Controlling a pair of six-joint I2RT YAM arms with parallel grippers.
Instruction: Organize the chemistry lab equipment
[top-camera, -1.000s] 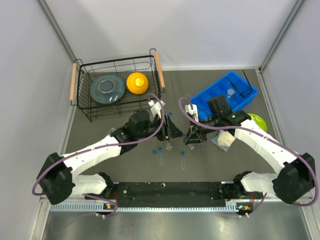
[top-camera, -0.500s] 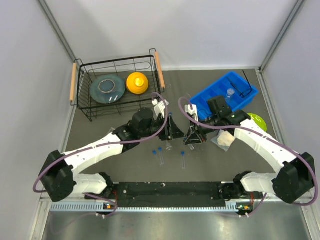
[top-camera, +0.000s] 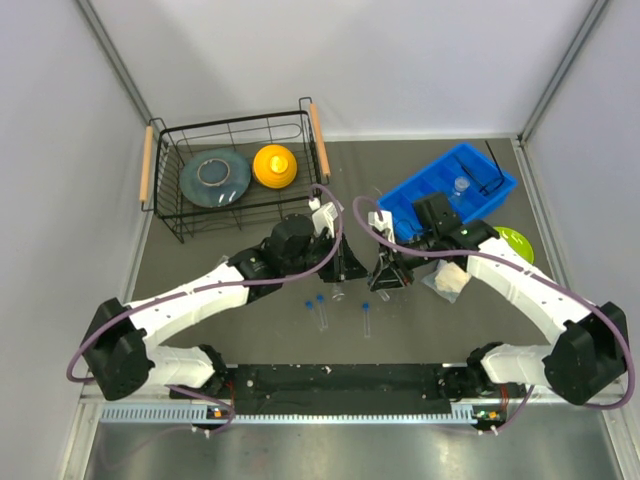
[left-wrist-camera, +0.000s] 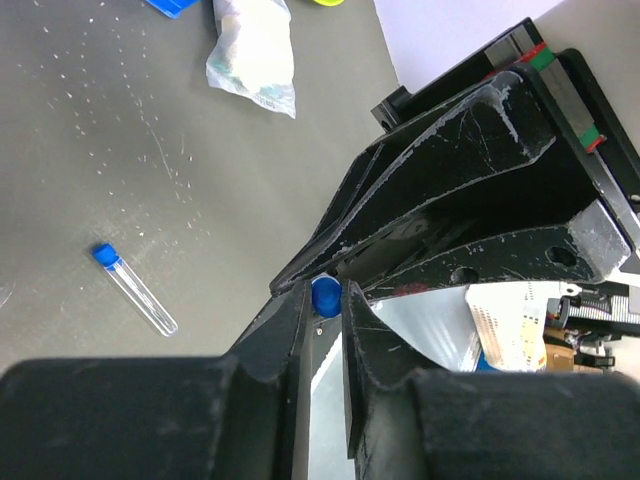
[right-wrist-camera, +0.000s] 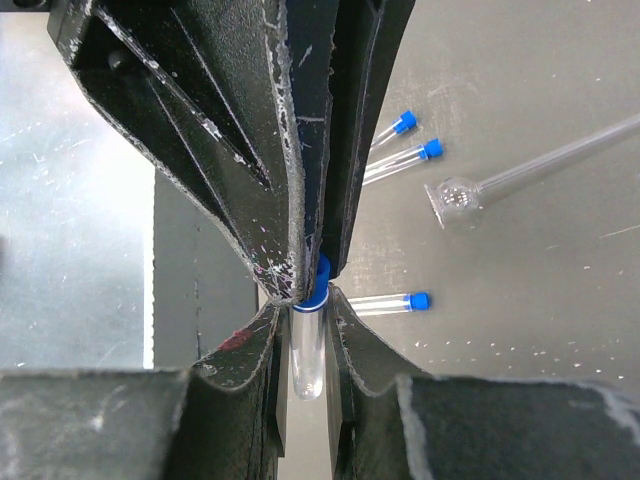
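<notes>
My left gripper should swing left in the top view, then lower beside the basket's near edge to release the blue-capped tube, since its fingers grip the tube's cap.
My right gripper (top-camera: 386, 273) is shut on a clear blue-capped test tube (right-wrist-camera: 307, 350) and holds it above the table. My left gripper (top-camera: 352, 264) meets it tip to tip, and its fingers are closed on the tube's blue cap (left-wrist-camera: 326, 297). Three more test tubes lie on the mat (top-camera: 322, 312), (top-camera: 366, 319), (right-wrist-camera: 405, 158). A clear glass stem with a bulb (right-wrist-camera: 456, 200) lies beside them. A small clear vial (top-camera: 461, 185) and a thin black wire piece (top-camera: 487, 168) sit in the blue tray (top-camera: 425, 190). A grid rack is partly in view under the left arm.
A black wire basket (top-camera: 170, 225) at the back left holds a grey plate (top-camera: 214, 177) and a yellow dome (top-camera: 274, 165). A lime-green plate (top-camera: 517, 241) lies right of the tray. A white crumpled bag (top-camera: 448, 281) lies under the right arm.
My left arm has moved a little to the right, bringing its fingers up to the right gripper and onto the tube's cap. The right arm has barely moved.
</notes>
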